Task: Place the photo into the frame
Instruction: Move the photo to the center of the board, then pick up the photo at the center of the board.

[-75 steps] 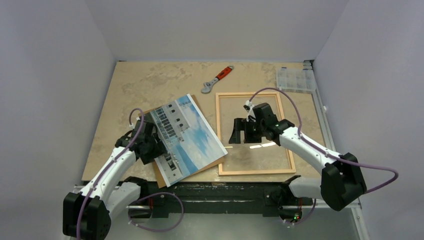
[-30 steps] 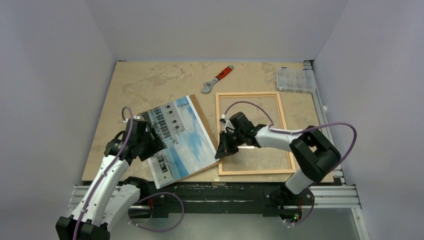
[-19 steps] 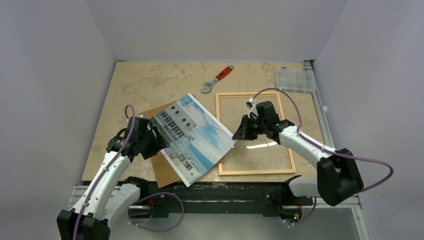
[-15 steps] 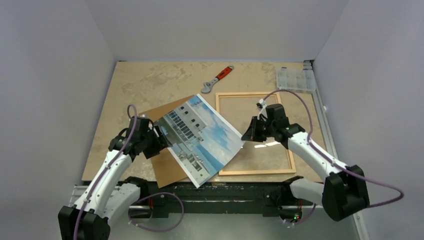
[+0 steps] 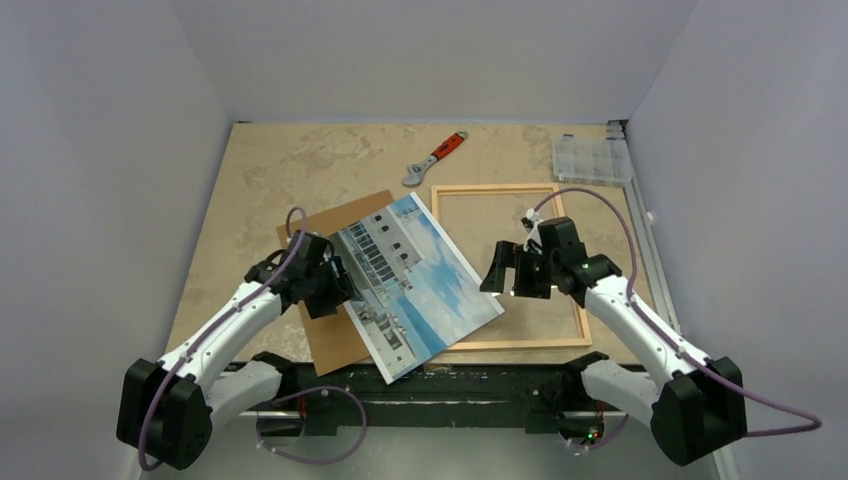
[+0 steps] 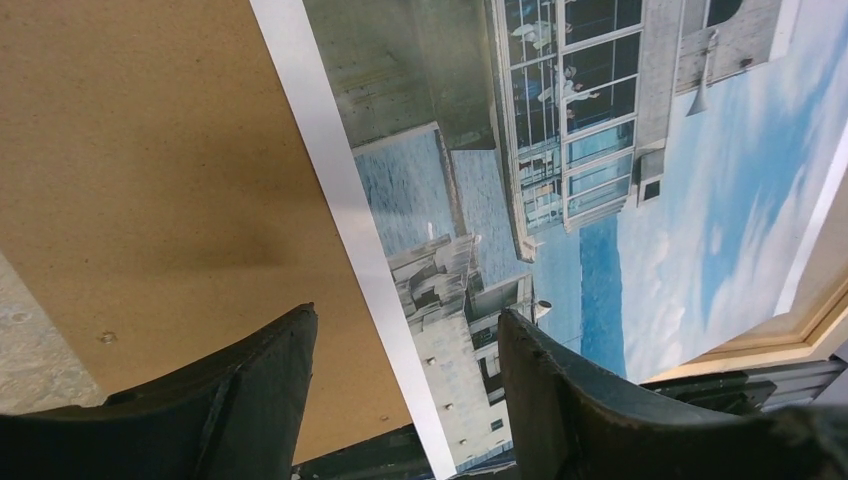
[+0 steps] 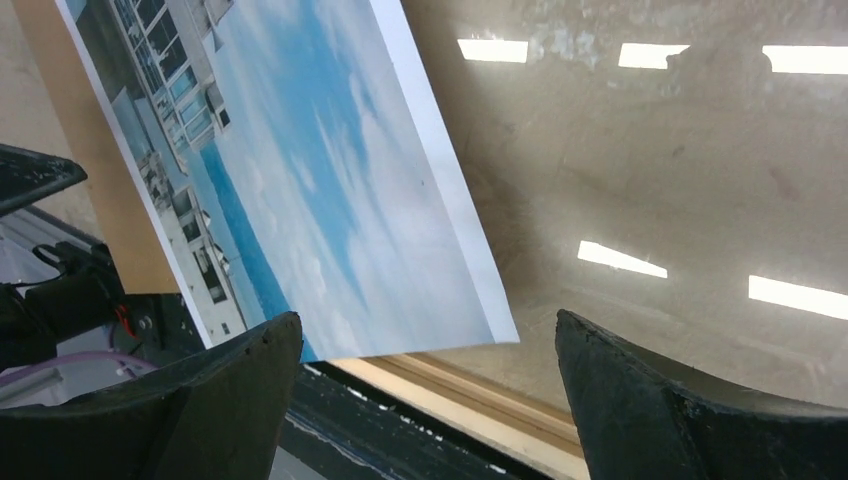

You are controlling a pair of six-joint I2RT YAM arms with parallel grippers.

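I will next lower my right gripper toward my left gripper, with its fingers on both sides of the photo's white edge over the glazing [image 5: 483,284] [image 7: 477,257], because that edge hangs free.
The photo [image 5: 425,285] lies tilted and face up, its left part on the brown backing board [image 5: 322,228] and its right corner over the lower left of the frame [image 5: 500,188]. My left gripper [image 5: 338,285] is open, fingers astride the photo's white left border. In the left wrist view [image 6: 405,400] the print [image 6: 600,200] and board [image 6: 150,150] show between them. My right gripper [image 5: 503,272] is open and empty just right of the photo's corner. In the right wrist view [image 7: 425,335] the photo [image 7: 330,200] hangs over the glazing and the frame's wood strip [image 7: 500,405].
An orange-handled wrench [image 5: 435,158] lies behind the frame. A clear plastic compartment box [image 5: 592,158] sits at the back right. The black rail of the table's near edge [image 5: 450,380] runs under the photo's lower corner.
The photo has moved right and turned, off most of the board, its corner now over the frame. My left gripper followed it right. My right gripper went to the photo's edge, then drew back right.
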